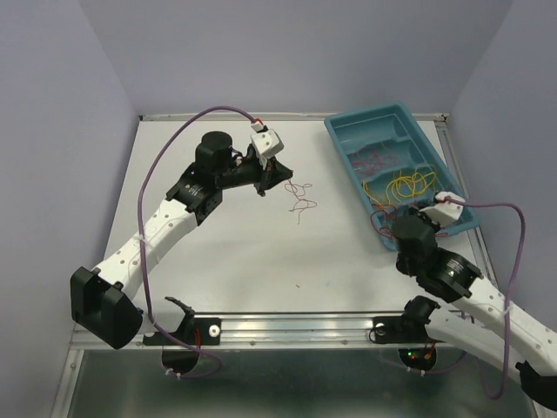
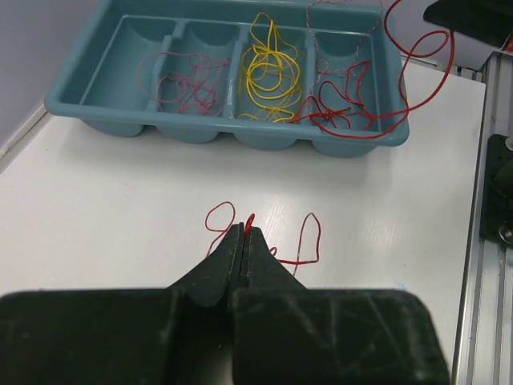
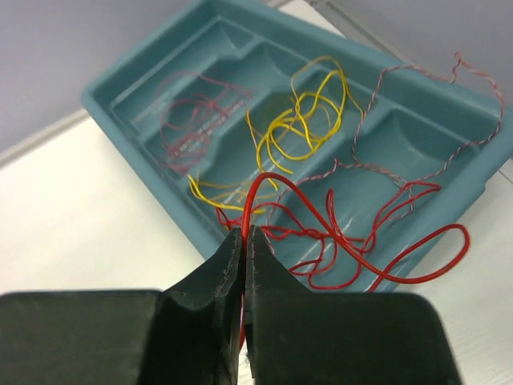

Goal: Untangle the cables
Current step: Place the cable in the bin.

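The rest of the thicker red cable lies in the tray's near section, so next I should lower my right gripper there and release the held piece of cable.
A thin red cable (image 1: pixel 302 198) lies curled on the white table, and my left gripper (image 1: pixel 261 190) is shut on one end of it; in the left wrist view the tips (image 2: pixel 243 228) pinch the strand, with loops (image 2: pixel 309 241) beyond. My right gripper (image 1: pixel 385 225) is at the near end of the teal tray (image 1: pixel 341 150), shut on a thicker red cable (image 3: pixel 377 241) that loops over the tray's near compartment; its tips (image 3: pixel 244 231) clamp the strand. Yellow cables (image 3: pixel 300 120) fill the middle compartment, and thin pinkish-red ones (image 3: pixel 192 120) lie farther back.
The teal tray (image 2: pixel 200 128) has several compartments and stands at the table's right side, against the raised metal edge. A speckled pink strand (image 3: pixel 417 88) arcs over the tray's rim. Purple arm cables hang over both arms. Walls close in on the left, back and right.
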You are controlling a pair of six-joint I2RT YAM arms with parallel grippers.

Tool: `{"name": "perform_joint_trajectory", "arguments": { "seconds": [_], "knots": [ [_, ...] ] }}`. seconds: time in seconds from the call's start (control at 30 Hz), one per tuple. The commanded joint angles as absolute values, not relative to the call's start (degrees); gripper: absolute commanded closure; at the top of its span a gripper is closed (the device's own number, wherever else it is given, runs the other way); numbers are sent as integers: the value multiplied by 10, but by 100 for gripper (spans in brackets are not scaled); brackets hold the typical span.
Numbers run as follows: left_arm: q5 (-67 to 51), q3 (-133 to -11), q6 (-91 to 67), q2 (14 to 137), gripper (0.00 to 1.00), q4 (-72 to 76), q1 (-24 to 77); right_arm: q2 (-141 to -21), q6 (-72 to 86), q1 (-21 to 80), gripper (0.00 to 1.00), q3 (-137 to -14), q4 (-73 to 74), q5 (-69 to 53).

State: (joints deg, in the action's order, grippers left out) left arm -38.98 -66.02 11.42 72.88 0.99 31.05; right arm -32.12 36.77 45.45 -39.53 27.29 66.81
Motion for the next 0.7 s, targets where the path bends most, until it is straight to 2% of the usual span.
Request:
{"name": "perform_joint_trajectory", "arguments": {
  "seconds": [0.0, 0.2, 0.33, 0.43, 0.47, 0.5, 0.53, 0.67],
  "knots": [
    [-403, -655, 120, 714, 100, 29, 311, -386, 432, 444, 99, -388, 321, 655],
    [-405, -653, 116, 712, 100, 30, 312, -379, 429, 364, 99, -374, 316, 595],
    [-407, -654, 116, 714, 100, 29, 313, -453, 389, 270, 99, -383, 279, 528],
    [-406, -652, 115, 715, 100, 29, 314, -495, 347, 151, 99, -367, 202, 400],
    [-406, -651, 115, 714, 100, 29, 315, -504, 338, 95, 99, -354, 175, 318],
    [-406, -651, 115, 713, 100, 29, 315, -504, 331, 94, 99, -342, 147, 282],
    [-407, -650, 114, 712, 100, 29, 316, -507, 330, 54, 99, -331, 122, 257],
    [-408, -649, 111, 710, 100, 28, 318, -527, 358, 25, 99, -296, 82, 238]
  ]
}}
